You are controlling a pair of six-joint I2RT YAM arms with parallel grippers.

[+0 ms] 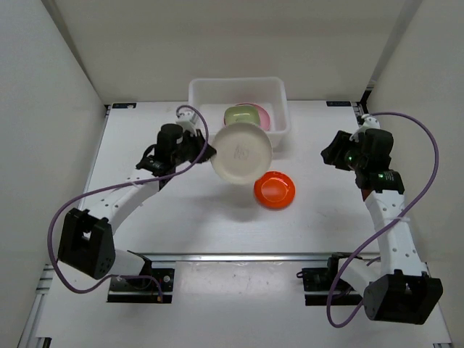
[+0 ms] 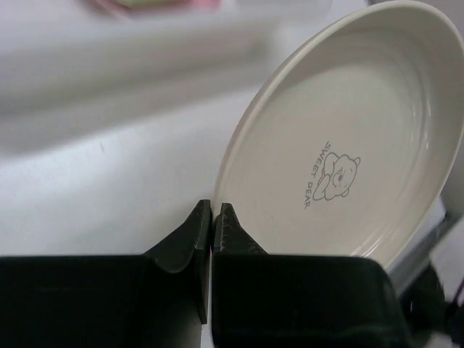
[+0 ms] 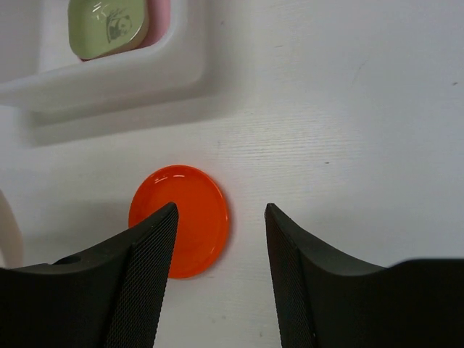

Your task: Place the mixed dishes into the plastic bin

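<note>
I need to move my left gripper outward over the plastic bin next, then down into the end of the bin away from the pale green dish, because that end is empty.
My left gripper (image 1: 205,151) is shut on the rim of the round cream plate (image 1: 241,152) and holds it lifted and tilted just in front of the plastic bin (image 1: 196,93). In the left wrist view the plate (image 2: 348,152) shows a small bear print, with my gripper (image 2: 212,212) pinching its edge. The pale green dish (image 1: 243,114) lies in the bin on top of the pink plate (image 1: 262,114). The orange-red plate (image 1: 274,190) lies on the table. My right gripper (image 3: 220,217) is open and empty above the table, just right of the orange-red plate (image 3: 185,217).
White walls close in the table at the back and both sides. The bin (image 3: 123,76) stands against the back wall. Purple cables loop from both arms.
</note>
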